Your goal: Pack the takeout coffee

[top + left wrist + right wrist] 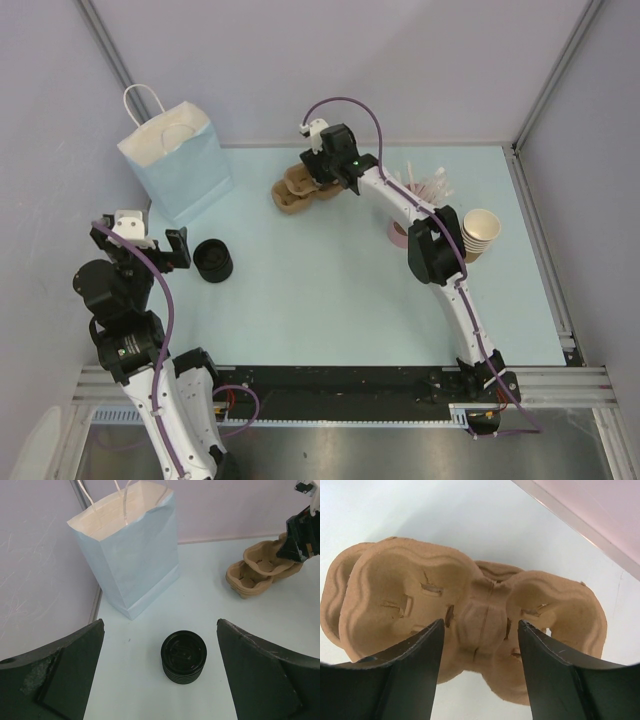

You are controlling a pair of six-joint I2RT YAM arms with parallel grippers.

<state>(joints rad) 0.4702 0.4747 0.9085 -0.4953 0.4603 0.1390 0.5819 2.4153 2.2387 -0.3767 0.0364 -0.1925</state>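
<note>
The right gripper comes slightly down onto the top carrier's middle ridge next, then closes its fingers.
The takeout coffee does not show as a single cup in any view. A stack of black lids stands on the table. My left gripper hovers near it, open wide and empty. My right gripper is at the far middle, low over a stack of brown pulp cup carriers. Its jaws stand open on either side of the top carrier's centre ridge, with a gap on each side.
A light blue paper bag stands open at the far left against the wall. At the right, a stack of nested tan cups and a pink cup with white straws sit behind the right arm.
</note>
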